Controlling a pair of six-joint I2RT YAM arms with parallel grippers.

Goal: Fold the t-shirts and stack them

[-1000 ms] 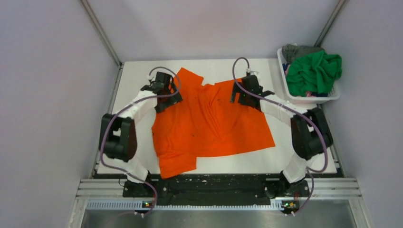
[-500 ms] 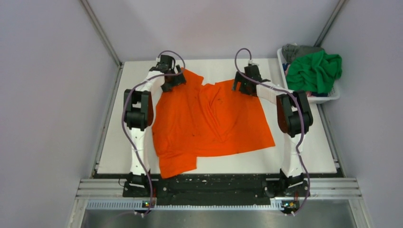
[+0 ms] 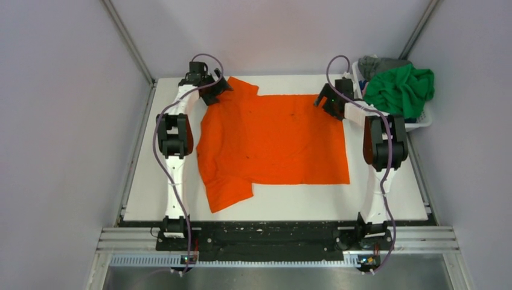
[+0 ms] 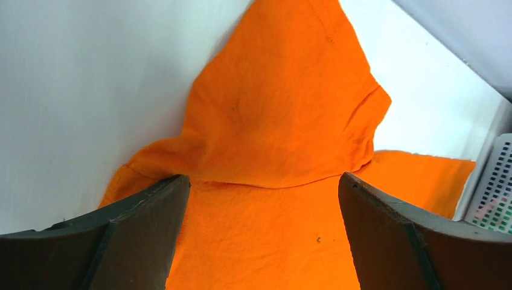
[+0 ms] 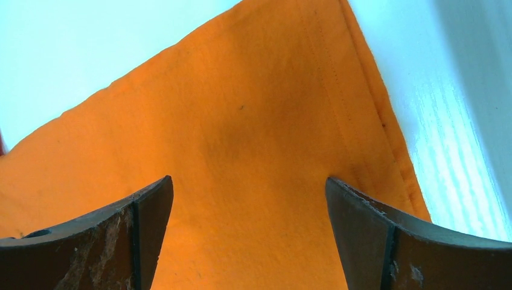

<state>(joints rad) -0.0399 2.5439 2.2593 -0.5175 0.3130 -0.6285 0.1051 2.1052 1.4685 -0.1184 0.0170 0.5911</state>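
The left gripper will move back along the shirt and go down onto that sleeve's nearest corner (image 3: pixel 213 209), because the near sleeve sticks out past the shirt's body.
The bright orange t-shirt (image 3: pixel 275 142) lies spread flat on the white table, one sleeve at the far left and one at the near left. My left gripper (image 3: pixel 216 90) is open over its far left sleeve; in the left wrist view (image 4: pixel 262 199) the fingers stand wide apart above the orange cloth (image 4: pixel 272 121). My right gripper (image 3: pixel 327 101) is open over the far right corner; it shows in the right wrist view (image 5: pixel 249 193) above the hemmed corner (image 5: pixel 253 133). A green t-shirt (image 3: pixel 398 90) and a grey one (image 3: pixel 377 63) lie in the basket.
The white slatted basket (image 3: pixel 392 125) stands at the far right of the table, close to my right arm; its wall shows in the left wrist view (image 4: pixel 492 181). White table (image 3: pixel 157 169) shows left of and in front of the shirt. Walls enclose the back and sides.
Both arms reached farther back and apart. The orange shirt's far edge was drawn out straight, its middle wrinkles are gone, and both grippers now stand open above the cloth.
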